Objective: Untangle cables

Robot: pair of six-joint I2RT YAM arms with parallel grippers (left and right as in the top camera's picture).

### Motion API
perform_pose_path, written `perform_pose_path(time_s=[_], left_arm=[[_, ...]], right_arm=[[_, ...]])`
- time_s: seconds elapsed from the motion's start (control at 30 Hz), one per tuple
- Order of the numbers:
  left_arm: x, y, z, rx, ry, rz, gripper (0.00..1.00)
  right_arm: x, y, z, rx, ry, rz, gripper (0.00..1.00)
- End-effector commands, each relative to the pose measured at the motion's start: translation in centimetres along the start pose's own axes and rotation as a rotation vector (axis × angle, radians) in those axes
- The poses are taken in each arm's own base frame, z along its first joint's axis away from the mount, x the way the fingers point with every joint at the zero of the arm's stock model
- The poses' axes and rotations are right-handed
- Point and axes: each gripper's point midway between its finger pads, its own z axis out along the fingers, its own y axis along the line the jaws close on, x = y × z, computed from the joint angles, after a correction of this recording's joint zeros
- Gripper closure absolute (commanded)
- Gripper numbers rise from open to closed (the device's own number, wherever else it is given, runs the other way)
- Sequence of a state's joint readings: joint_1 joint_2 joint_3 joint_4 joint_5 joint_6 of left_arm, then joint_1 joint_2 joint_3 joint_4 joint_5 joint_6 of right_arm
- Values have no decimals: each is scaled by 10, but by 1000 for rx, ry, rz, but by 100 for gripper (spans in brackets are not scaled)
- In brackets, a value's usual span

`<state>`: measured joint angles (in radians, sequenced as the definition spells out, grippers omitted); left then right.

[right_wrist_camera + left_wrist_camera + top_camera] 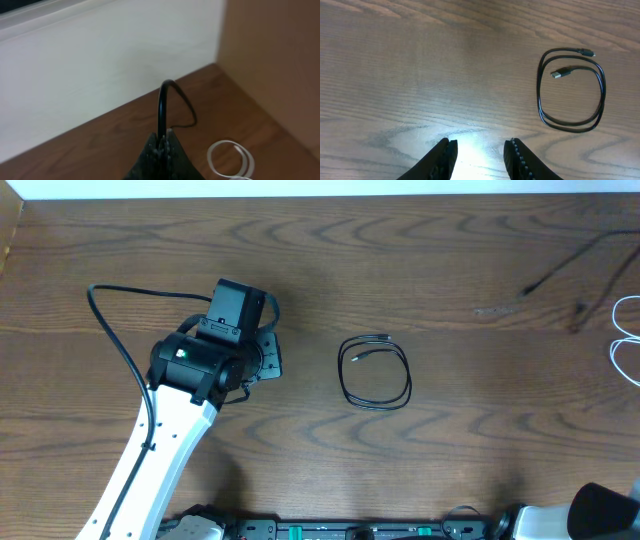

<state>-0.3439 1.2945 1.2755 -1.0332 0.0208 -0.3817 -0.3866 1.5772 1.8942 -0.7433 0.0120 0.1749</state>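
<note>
The black cable hangs clear of the white one. My right gripper next needs to tilt down toward the table and swing toward the white cable (625,340) (230,157) while it opens.
A black cable (375,373) lies coiled in a neat loop at the table's middle, both plug ends showing; in the left wrist view this coil (571,90) is up and to the right. My left gripper (480,145) is open over bare wood to the left of the coil, holding nothing. A second black cable (575,260) trails across the far right corner. A white cable (625,340) loops at the right edge. My right gripper (162,135) is shut on a black cable (161,105) that arches up from its tips. The white cable (230,157) lies just beside it.
The left arm's own thick black cable (120,340) arcs over the table at the left. Part of the right arm (600,515) shows at the bottom right corner. A white wall (100,65) and a tan panel (275,60) bound the table's far right corner.
</note>
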Motion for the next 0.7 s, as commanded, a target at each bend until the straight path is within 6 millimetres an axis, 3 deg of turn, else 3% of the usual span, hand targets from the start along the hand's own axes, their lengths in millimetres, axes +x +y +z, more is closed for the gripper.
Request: perform_pose_path(time_s=[0.0,0.1,0.33,0.57,0.67], left_arm=[[1,1,1,-7,8,-29,64],[1,1,1,-7,7,-63,64],[1,1,1,-7,7,-62,64],[1,1,1,-8,9,-62,64],[1,1,2,-8,10,-62,64]], right_arm=[[-4,-30,3,62,-7,63,99],[3,-49,11,104,25,79,99],[48,-86,46,183,186,111,99],[91,-102,81,215,323,126,98],[103,-104,89,216,360,129,51]])
